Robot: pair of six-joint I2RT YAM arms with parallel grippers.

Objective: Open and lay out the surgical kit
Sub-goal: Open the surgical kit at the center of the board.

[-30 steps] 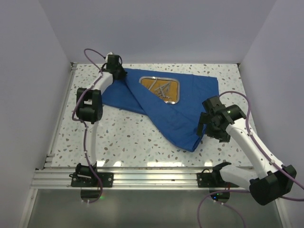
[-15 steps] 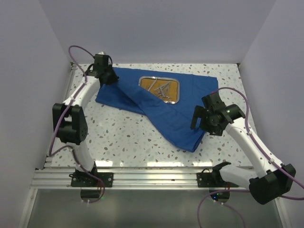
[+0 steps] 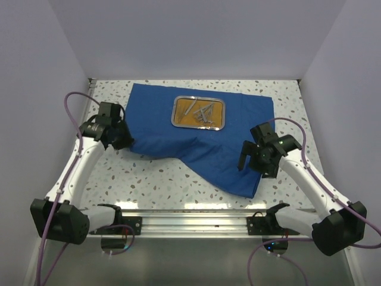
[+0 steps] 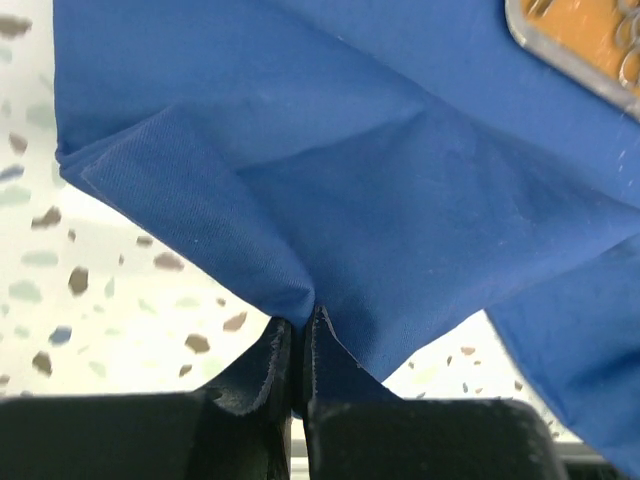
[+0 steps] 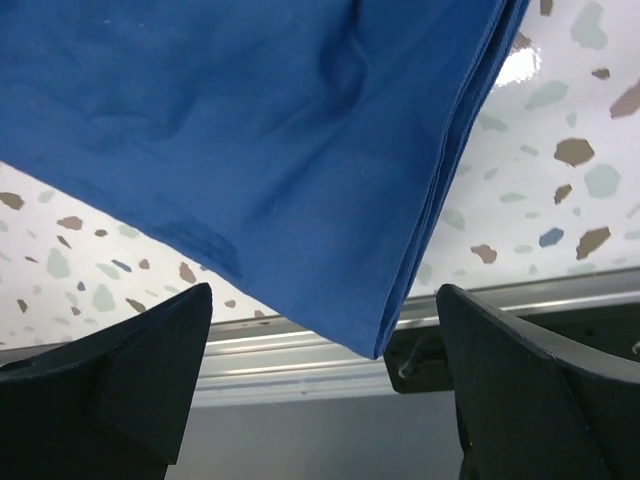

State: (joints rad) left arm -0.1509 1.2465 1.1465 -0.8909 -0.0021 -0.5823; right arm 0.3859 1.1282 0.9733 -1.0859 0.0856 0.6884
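Note:
I will pull the corner of the cloth wrap back toward the bar with my left gripper next, because some of the table is still bare.
The royal-blue cloth wrap (image 3: 208, 134) lies spread over the far half of the table, with a folded flap running to a corner near the front edge (image 3: 247, 189). The steel tray (image 3: 199, 112) with orange-brown inside sits on it, holding several slim silver instruments (image 3: 202, 111). My left gripper (image 3: 123, 142) is shut on the cloth's left corner (image 4: 290, 290) and holds it off the table. My right gripper (image 3: 249, 159) is open above the folded flap (image 5: 300, 170), holding nothing.
The white speckled tabletop (image 3: 155, 179) shows in front of the cloth. An aluminium rail (image 3: 190, 221) runs along the near edge. White walls enclose the left, back and right sides.
My left arm has swung the held cloth corner from the far left toward the near left, partly unfolding that flap. The tray now lies fully uncovered. My right gripper shifted slightly over the folded flap.

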